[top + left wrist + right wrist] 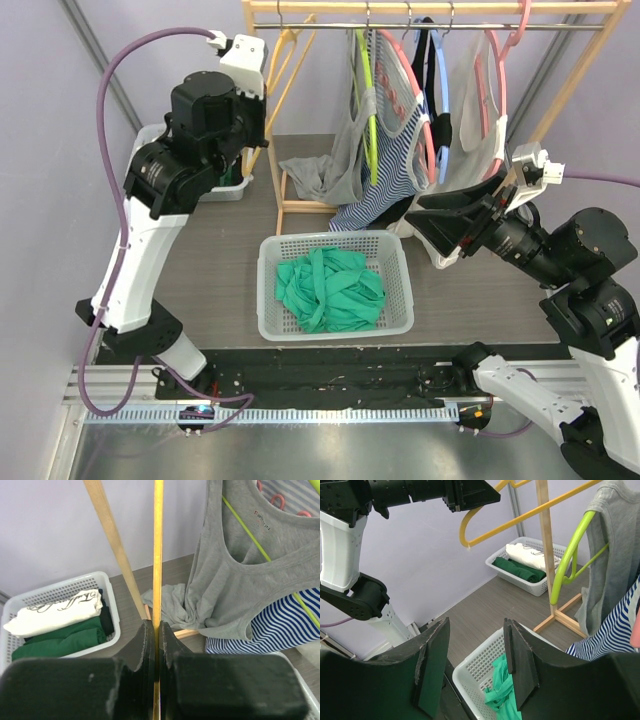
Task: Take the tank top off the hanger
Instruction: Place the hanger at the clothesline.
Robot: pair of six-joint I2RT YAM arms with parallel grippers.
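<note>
My left gripper will move down and outward next. Then it will let go of the sloping shoulder of the bare yellow hanger [292, 82].
A bare yellow hanger [292, 82] hangs at the left end of the wooden rack [430, 8]. My left gripper [256, 128] is shut on it. In the left wrist view the yellow bar [158, 555] runs straight between the closed jaws [158, 630]. A green tank top [328, 290] lies crumpled in the white basket [262, 290] below. My right gripper [427, 235] is open and empty, hovering above the basket's right side. In the right wrist view [475, 665] the green tank top [505, 690] shows between its fingers, and the yellow hanger [520, 515] is up high.
A grey tank top [350, 150] on a lime hanger [368, 110], a striped top [395, 150] and a white top on a pink hanger [495, 110] hang on the rack. A small basket of folded clothes [225, 188] stands at the left wall.
</note>
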